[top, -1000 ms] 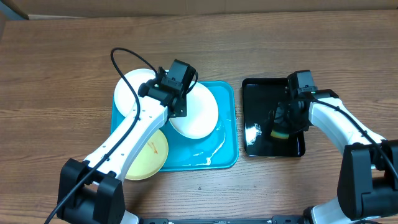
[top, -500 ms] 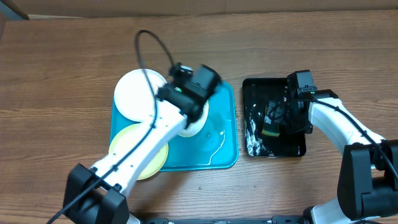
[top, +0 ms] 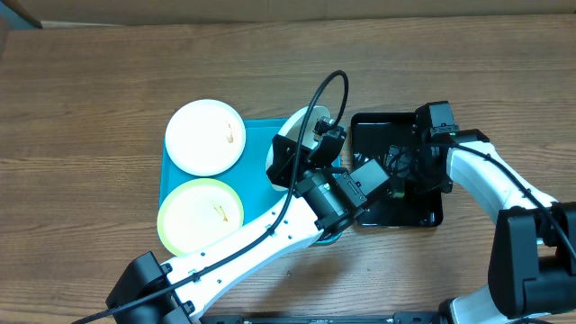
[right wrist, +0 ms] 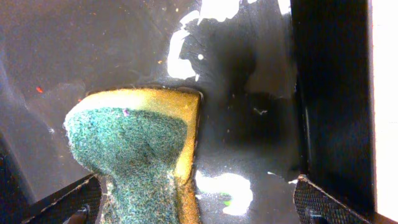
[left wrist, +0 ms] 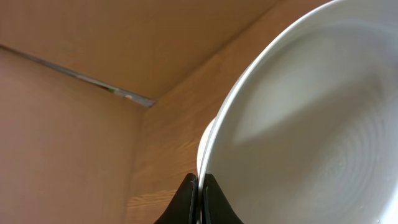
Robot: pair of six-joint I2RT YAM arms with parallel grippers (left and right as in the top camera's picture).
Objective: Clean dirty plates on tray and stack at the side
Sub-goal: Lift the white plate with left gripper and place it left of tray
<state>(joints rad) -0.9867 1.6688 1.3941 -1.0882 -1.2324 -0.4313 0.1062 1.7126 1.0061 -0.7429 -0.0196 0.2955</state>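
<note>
I will swing my left gripper past the smeared plates and down onto the bare wood, which is to its left in the overhead view, and release.
My left gripper (left wrist: 199, 177) is shut on the rim of a white plate (left wrist: 311, 124), pinching its edge between both fingers. Overhead, that gripper (top: 304, 155) holds this plate (top: 299, 129) tilted up on edge above the right end of the turquoise tray (top: 256, 157). A second white plate (top: 205, 137), with a small brown smear, lies flat at the tray's far left. A pale yellow-green plate (top: 200, 216), also smeared, lies at its near left. My right gripper (right wrist: 199, 200) stands open over a yellow and green sponge (right wrist: 137, 143), which rests beside its left finger.
The glossy black tray (top: 423, 211) sits right of the turquoise tray, wet and streaked with white glare; my right gripper (top: 409, 171) hangs over it. My left arm (top: 252, 243) crosses the table's front diagonally, its wrist overlapping the black tray's left edge. Bare wood lies behind both trays.
My left arm has swung right and lifted the white plate up on edge, uncovering the yellow-green plate. My right gripper has opened and let go of the sponge on the black tray.
</note>
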